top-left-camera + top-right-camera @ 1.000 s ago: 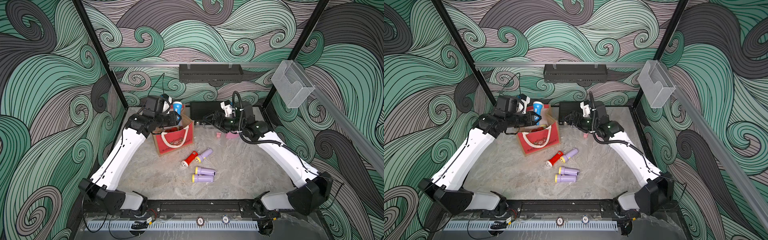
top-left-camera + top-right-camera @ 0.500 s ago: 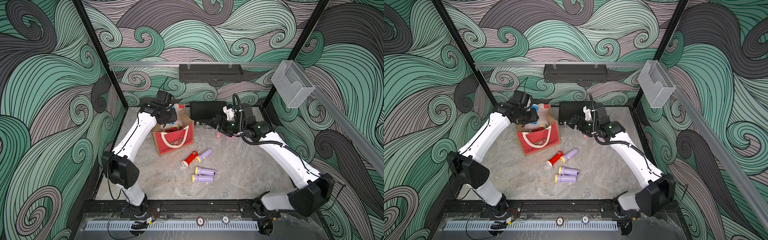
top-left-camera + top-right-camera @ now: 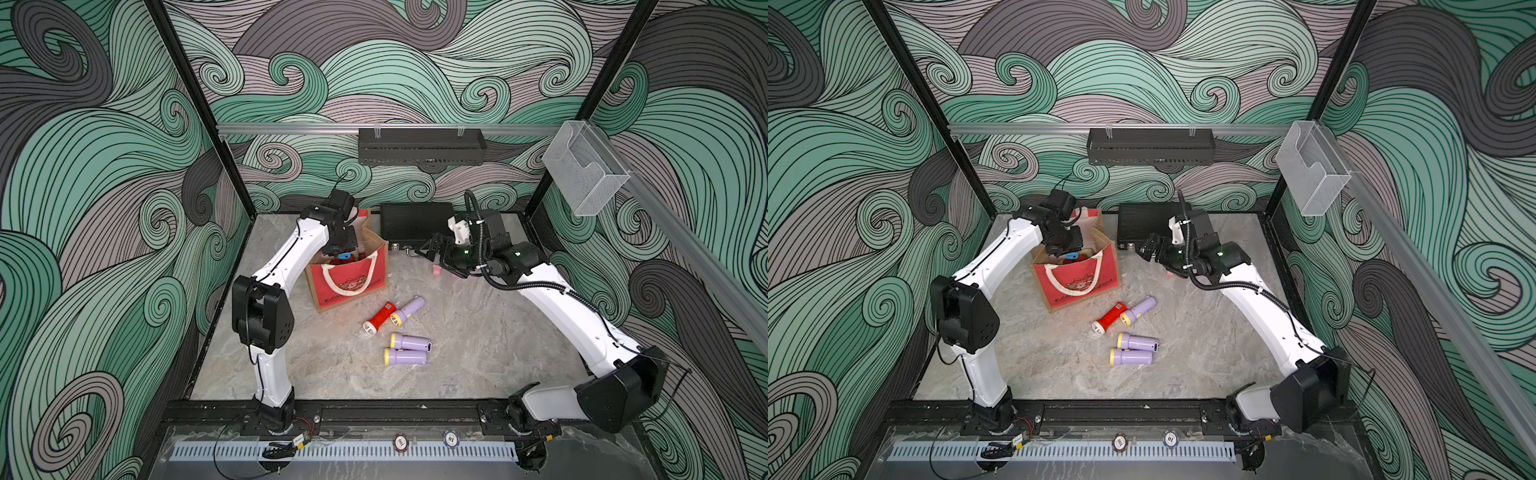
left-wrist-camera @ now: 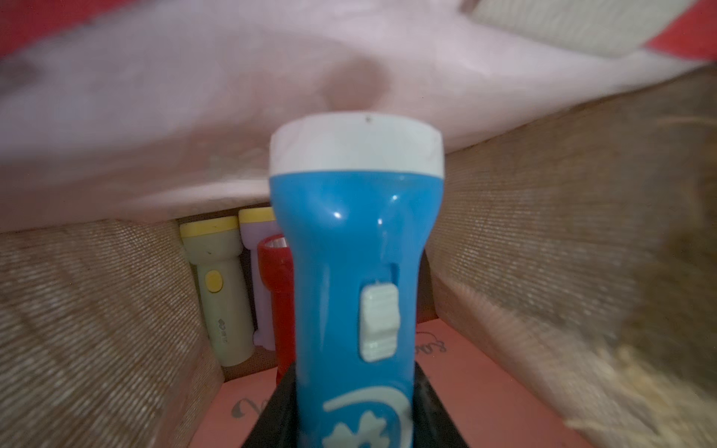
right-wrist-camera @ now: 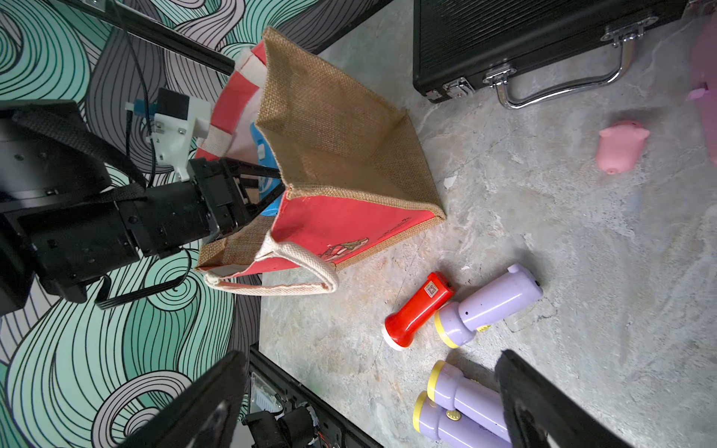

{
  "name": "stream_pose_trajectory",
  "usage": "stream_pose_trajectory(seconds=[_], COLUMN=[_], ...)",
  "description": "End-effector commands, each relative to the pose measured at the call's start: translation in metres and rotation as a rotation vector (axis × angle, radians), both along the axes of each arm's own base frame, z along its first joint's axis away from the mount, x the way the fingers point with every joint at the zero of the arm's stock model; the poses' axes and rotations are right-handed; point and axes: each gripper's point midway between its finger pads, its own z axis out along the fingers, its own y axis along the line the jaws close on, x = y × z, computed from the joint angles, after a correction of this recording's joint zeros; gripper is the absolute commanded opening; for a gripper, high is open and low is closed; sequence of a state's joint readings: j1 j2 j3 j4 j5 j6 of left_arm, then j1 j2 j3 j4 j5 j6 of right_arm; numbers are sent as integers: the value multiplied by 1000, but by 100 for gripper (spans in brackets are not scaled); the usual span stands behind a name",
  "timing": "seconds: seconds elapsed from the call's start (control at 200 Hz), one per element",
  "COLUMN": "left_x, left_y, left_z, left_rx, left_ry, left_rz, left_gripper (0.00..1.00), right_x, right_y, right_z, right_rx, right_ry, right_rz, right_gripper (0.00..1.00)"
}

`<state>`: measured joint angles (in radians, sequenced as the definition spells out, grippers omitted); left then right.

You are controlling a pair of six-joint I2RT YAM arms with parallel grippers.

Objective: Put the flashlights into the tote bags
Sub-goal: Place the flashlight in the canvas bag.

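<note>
The left gripper comes down toward the bag's red flashlight below it next and releases there. The blue flashlight still hangs above the others.
The tote bag stands open at the back left, red front toward me. My left gripper reaches down into its mouth, shut on a blue flashlight with a white head. Below it in the bag lie a pale green flashlight, a lilac one and a red one. On the table in front of the bag lie a red flashlight, a lilac one beside it, and two more lilac ones side by side. My right gripper hangs open and empty by the black case.
A black ribbed case with a metal handle lies against the back wall. A small pink lump sits in front of it, and a pink metronome at its front right. A black shelf and a clear holder hang on the walls.
My left arm has folded its elbow up and brought the blue flashlight from above the bag's back rim down into the bag. The right gripper has shifted only slightly.
</note>
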<state>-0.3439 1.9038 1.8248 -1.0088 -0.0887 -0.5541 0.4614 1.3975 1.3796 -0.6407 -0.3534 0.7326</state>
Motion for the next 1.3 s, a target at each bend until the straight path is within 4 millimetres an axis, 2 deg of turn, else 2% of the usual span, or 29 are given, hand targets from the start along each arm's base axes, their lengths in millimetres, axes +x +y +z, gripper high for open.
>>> stream_pose_trajectory(seconds=[0.0, 0.42, 0.505, 0.57, 0.961, 1.296], left_x=[-1, -1, 0, 0, 1, -2], left_y=[-1, -1, 0, 1, 4, 5], left_z=[-8, -62, -65, -66, -40, -3], left_rx=[31, 64, 71, 80, 64, 35], left_ry=[36, 113, 112, 112, 50, -25], left_rz=[14, 10, 8, 9, 35, 36], left_gripper=[0, 0, 0, 5, 47, 73], right_x=[-1, -16, -20, -22, -23, -18], right_y=[-7, -24, -26, -26, -30, -14], right_z=[-17, -67, -75, -78, -108, -136], right_rx=[-55, -189, -206, -222, -296, -323], right_ry=[46, 181, 217, 230, 315, 388], right_rz=[-18, -31, -27, -21, -25, -5], right_gripper=[100, 99, 100, 100, 100, 99])
